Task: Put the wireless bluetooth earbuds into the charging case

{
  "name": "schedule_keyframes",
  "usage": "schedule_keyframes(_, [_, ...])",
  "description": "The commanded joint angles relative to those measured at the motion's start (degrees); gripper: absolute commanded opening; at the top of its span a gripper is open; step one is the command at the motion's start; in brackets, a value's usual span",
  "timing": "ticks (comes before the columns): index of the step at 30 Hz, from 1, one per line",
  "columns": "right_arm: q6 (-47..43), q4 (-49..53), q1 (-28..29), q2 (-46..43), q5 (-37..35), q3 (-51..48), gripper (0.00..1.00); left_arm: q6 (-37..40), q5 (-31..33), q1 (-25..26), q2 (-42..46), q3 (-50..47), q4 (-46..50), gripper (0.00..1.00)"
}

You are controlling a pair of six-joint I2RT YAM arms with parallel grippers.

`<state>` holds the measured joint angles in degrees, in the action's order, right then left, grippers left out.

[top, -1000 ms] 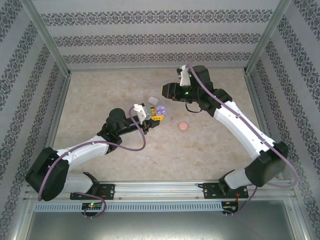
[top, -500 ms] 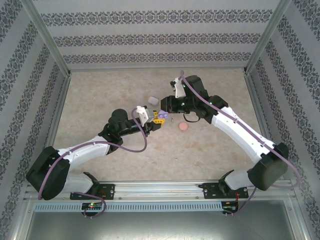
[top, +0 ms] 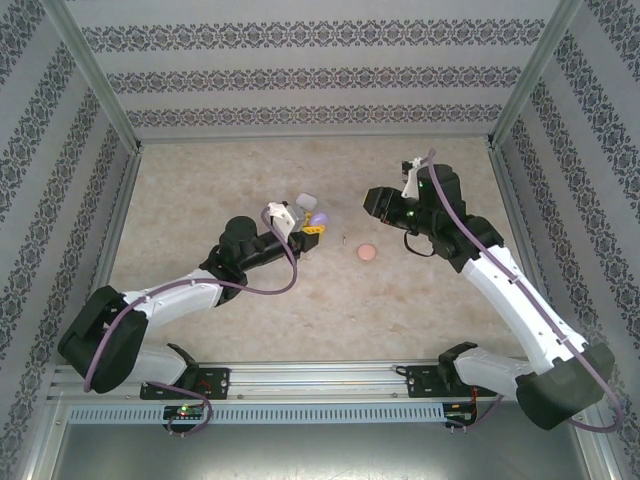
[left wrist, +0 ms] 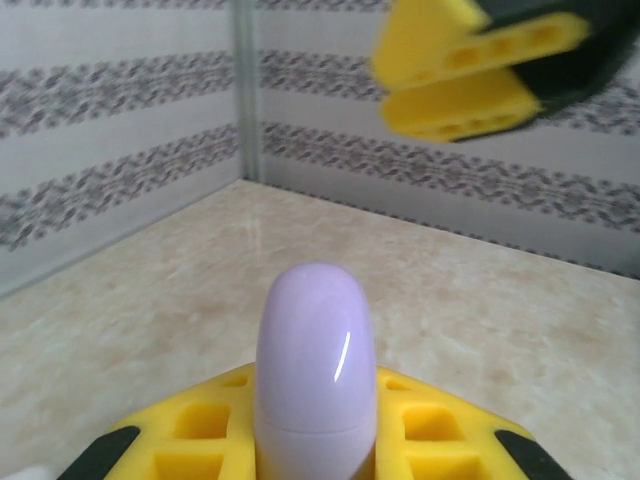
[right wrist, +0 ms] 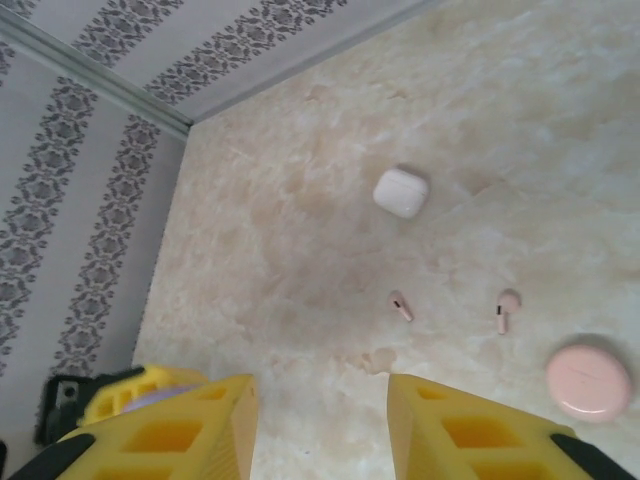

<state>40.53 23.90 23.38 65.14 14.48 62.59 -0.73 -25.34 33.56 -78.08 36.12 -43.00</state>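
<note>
I need to tilt my left gripper next, lower it away from the right gripper and release the purple case point(top: 319, 217) on the bare patch of tabletop beside the pink earbuds.
In the left wrist view a closed pale purple charging case point(left wrist: 315, 370) stands upright, and my left gripper point(left wrist: 315, 420) is shut on it. From above, that left gripper point(top: 313, 228) holds the purple case point(top: 319, 217) over mid-table. My right gripper point(top: 372, 203) hangs open to its right, apart from it. In the right wrist view the right gripper point(right wrist: 320, 430) is open and holds nothing. Two pale pink earbuds point(right wrist: 401, 306) point(right wrist: 505, 308) lie loose on the table beyond it. I see no white or purple earbuds.
A closed white case point(right wrist: 401, 192) point(top: 305, 203) lies behind the left gripper. A round pink case point(right wrist: 588, 382) point(top: 367, 253) sits closed near the pink earbuds. Patterned walls and a metal frame ring the marbled table point(top: 200, 200).
My right gripper came in over the purple case, then drew back to the right. The case looked open a second ago and is closed now. The left gripper has barely moved.
</note>
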Motion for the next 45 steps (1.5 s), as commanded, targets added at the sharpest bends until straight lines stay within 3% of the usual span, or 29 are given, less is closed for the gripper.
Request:
schedule_keyframes(1, [1.3, -1.5, -0.1, -0.1, -2.5, -3.5, 0.43, -6.7, 6.0, -2.7, -1.7, 1.2, 1.5, 0.00])
schedule_keyframes(8, [1.8, -3.2, 0.0, 0.3, -4.9, -10.7, 0.44, -16.6, 6.8, -10.0, -6.6, 6.1, 12.5, 0.00])
schedule_keyframes(17, [1.9, -3.9, 0.0, 1.9, -8.6, -15.9, 0.53, -16.1, 8.0, -13.5, -13.3, 12.5, 26.1, 0.00])
schedule_keyframes(23, [1.6, -3.8, 0.0, 3.7, -9.7, -16.5, 0.58, -23.0, -2.4, -17.0, -22.9, 22.2, 39.9, 0.00])
schedule_keyframes(28, [1.2, -3.3, 0.0, 4.8, -10.4, -16.7, 0.59, -25.9, -8.6, -18.1, -29.3, 25.7, 42.7, 0.00])
schedule_keyframes(32, [0.9, -3.2, -0.1, 5.2, -10.8, -16.5, 0.60, -26.3, -9.8, -18.1, -31.7, 27.3, 45.5, 0.01])
schedule_keyframes(45, [0.4, -2.5, 0.1, 6.3, -11.0, -14.4, 0.69, -24.7, -3.2, -20.5, -31.3, 27.9, 54.4, 0.46])
